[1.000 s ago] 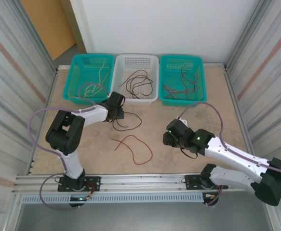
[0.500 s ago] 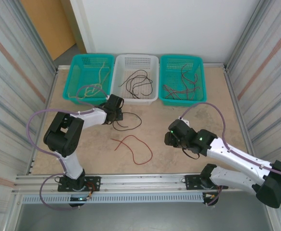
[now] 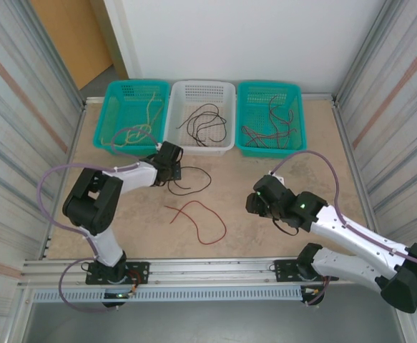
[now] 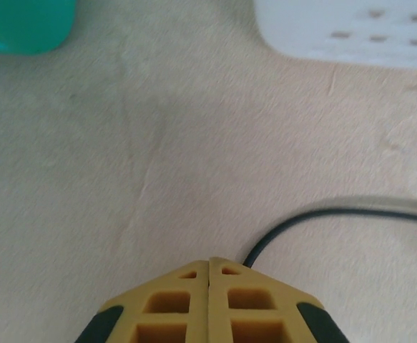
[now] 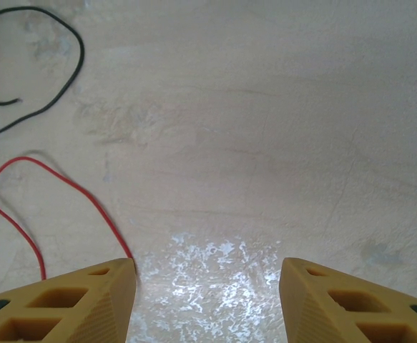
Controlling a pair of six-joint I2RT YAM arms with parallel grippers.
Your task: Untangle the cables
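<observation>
The black cable goes up in my left gripper and away from my base over the white basket (image 4: 358, 28) next, before its release.
A black cable (image 3: 192, 183) lies looped on the table just right of my left gripper (image 3: 172, 172). In the left wrist view the yellow fingers (image 4: 258, 300) are pressed together, and the black cable (image 4: 315, 214) runs in under the right fingertip; the pinch itself is hidden. A red cable (image 3: 201, 218) curls on the table in front of it. My right gripper (image 3: 255, 204) hovers open to the right of the red cable, nothing between its fingers. In the right wrist view the red cable (image 5: 76, 194) runs on behind the left fingertip (image 5: 115, 275), and the black cable (image 5: 54, 86) lies beyond.
Three baskets stand along the back: a teal basket (image 3: 111, 107) with tan cables, a white basket (image 3: 201, 85) with black cables, and another teal basket (image 3: 271, 84) with red cables. Corrugated metal walls close both sides. Bare table lies between the arms.
My left gripper's jaws have closed at the black cable's end and it shifted slightly left. The right gripper has barely moved, still open.
</observation>
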